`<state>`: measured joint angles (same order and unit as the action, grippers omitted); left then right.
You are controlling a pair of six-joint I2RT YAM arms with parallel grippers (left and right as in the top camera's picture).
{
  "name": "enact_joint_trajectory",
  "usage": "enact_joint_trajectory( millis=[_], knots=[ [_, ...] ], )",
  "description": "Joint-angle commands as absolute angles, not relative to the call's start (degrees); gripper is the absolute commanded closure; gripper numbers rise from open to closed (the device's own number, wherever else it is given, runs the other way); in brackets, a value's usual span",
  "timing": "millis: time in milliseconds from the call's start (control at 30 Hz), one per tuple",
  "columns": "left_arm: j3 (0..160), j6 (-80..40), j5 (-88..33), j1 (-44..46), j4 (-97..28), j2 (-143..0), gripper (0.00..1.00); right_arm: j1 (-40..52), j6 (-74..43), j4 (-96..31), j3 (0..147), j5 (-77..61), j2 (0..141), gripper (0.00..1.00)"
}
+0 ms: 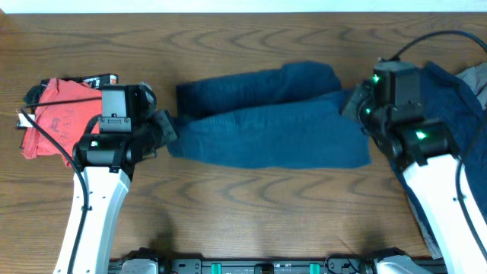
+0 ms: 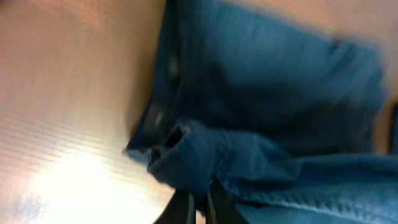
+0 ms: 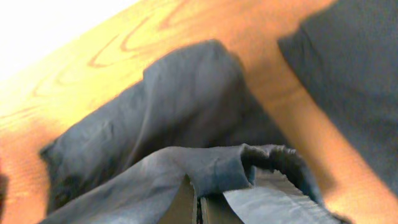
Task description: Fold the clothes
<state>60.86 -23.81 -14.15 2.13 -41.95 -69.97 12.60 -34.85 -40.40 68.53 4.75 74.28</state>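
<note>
The garment's far part still lies uncovered, so next the left gripper needs to carry the garment's pinched edge outward and release it over the garment's far corner (image 1: 186,90) nearest the red cloth.
A dark navy blue garment (image 1: 266,122), trousers folded lengthwise, lies stretched across the middle of the wooden table. My left gripper (image 1: 166,125) is shut on its left end; the left wrist view shows a plain cloth edge and a bunched fold (image 2: 186,155) pinched between my fingers (image 2: 199,208). My right gripper (image 1: 358,106) is shut on the right end; the right wrist view shows the hem (image 3: 249,162) draped over my closed fingers (image 3: 199,208). More dark blue clothes (image 1: 456,99) lie under my right arm at the right edge.
A red cloth (image 1: 57,118) with black straps lies at the far left behind my left arm. A grey piece (image 1: 475,76) sits at the far right edge. Bare wood (image 1: 266,205) runs along the table's front.
</note>
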Motion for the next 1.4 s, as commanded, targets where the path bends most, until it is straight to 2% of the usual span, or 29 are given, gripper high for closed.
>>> enact_joint_trajectory(
  millis=[0, 367, 467, 567, 633, 667, 700, 800, 867, 1000, 1167, 1267, 1367],
  knots=[
    [62.59, -26.26, -10.83, 1.91, -37.87, -71.70, 0.94, 11.05, -29.52, -35.27, 69.12, 7.11, 79.26, 0.99],
    [62.48, -26.28, -10.85, 1.91, -18.02, -87.92, 0.93, 10.31, -24.77, -9.23, 69.12, 7.25, 94.78, 0.99],
    [62.48, -26.52, -10.87, 1.91, -10.94, -92.73, 0.83, 10.35, -24.77, -2.96, 69.12, 7.07, 99.31, 0.99],
    [62.48, -26.94, -11.03, 1.85, -5.45, -96.53, 0.46, 10.35, -24.75, 2.98, 69.12, 6.22, 103.15, 0.78],
    [62.50, -27.18, -12.97, 1.37, -3.90, -97.30, 0.41, 10.33, -24.51, 4.75, 69.12, 5.50, 104.42, 0.60],
    [62.52, -27.16, -14.68, 1.02, -3.68, -97.27, 0.41, 10.24, -23.59, 4.82, 69.12, 5.56, 104.51, 0.54],
    [62.59, -27.11, -16.19, 0.54, -3.77, -96.86, 0.41, 10.09, -22.26, 4.80, 69.14, 5.52, 104.38, 0.53],
    [62.59, -27.11, -18.72, -1.15, -5.69, -95.37, 0.40, 9.65, -20.82, 2.37, 69.17, 5.28, 102.65, 0.55],
    [62.59, -27.11, -19.00, -2.04, -9.02, -94.67, 0.39, 9.63, -20.27, -1.39, 69.17, 3.86, 101.38, 0.60],
    [62.15, -24.58, -18.57, -2.35, -14.17, -95.29, 0.32, 9.82, -20.29, -12.29, 69.14, 0.08, 100.62, 0.68],
    [61.47, -23.79, -18.61, -2.31, -13.19, -99.15, 0.13, 10.96, -20.05, -23.38, 68.45, -1.96, 102.78, 0.74],
    [61.47, -23.64, -18.61, -2.31, -11.38, -102.85, 0.11, 11.22, -20.08, -27.90, 68.45, -1.93, 103.63, 0.83],
    [61.47, -23.64, -18.65, -2.28, -9.54, -106.59, 0.11, 11.16, -20.08, -30.41, 68.45, -1.93, 103.63, 0.79]
  ],
)
